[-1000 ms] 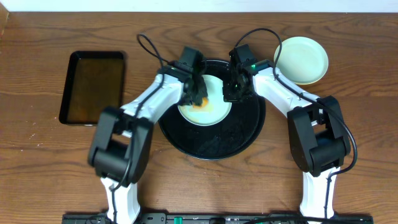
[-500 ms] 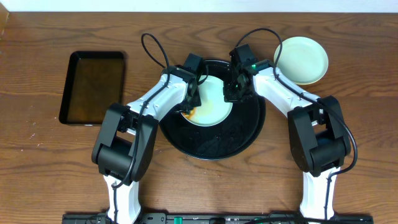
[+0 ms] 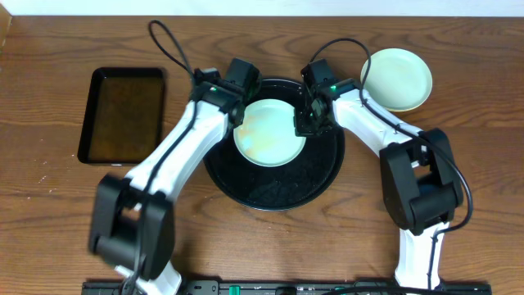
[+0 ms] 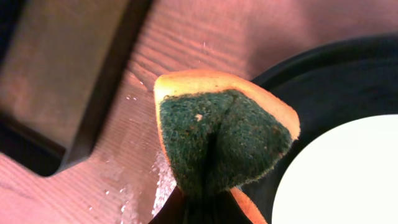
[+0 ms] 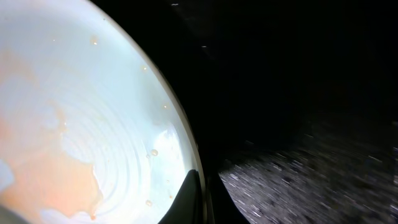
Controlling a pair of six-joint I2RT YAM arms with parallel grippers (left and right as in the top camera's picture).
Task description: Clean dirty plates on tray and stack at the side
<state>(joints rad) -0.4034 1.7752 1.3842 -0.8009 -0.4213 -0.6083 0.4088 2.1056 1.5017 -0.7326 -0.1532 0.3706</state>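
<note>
The plate will go up, to the right in the overhead view, then down onto the pale yellow plate (image 3: 397, 78) with my right gripper, because that one is already set aside.
A pale mint-blue plate (image 3: 268, 133) lies in the back half of the round black tray (image 3: 274, 190). A faint orange smear shows on the plate (image 5: 81, 124) in the right wrist view. My right gripper (image 3: 303, 121) is shut on the plate's right rim, its fingers (image 5: 189, 196) pinching the edge. My left gripper (image 3: 237, 98) hovers over the tray's back left rim (image 4: 323, 56), just off the plate (image 4: 348, 174). It is shut on a folded orange sponge (image 4: 224, 143), green scouring side facing the camera. A pale yellow plate (image 3: 397, 78) sits on the table at the back right.
A rectangular black tray (image 3: 123, 115) lies on the wooden table to the left; its corner (image 4: 62, 74) is close to the sponge. Water drops wet the wood (image 4: 134, 186) between the two trays. Arm cables loop above both wrists.
My left gripper lifted the sponge off the plate and moved up and left to the tray's rim. The orange-brown streak has thinned to a faint smear. The right gripper stayed put.
</note>
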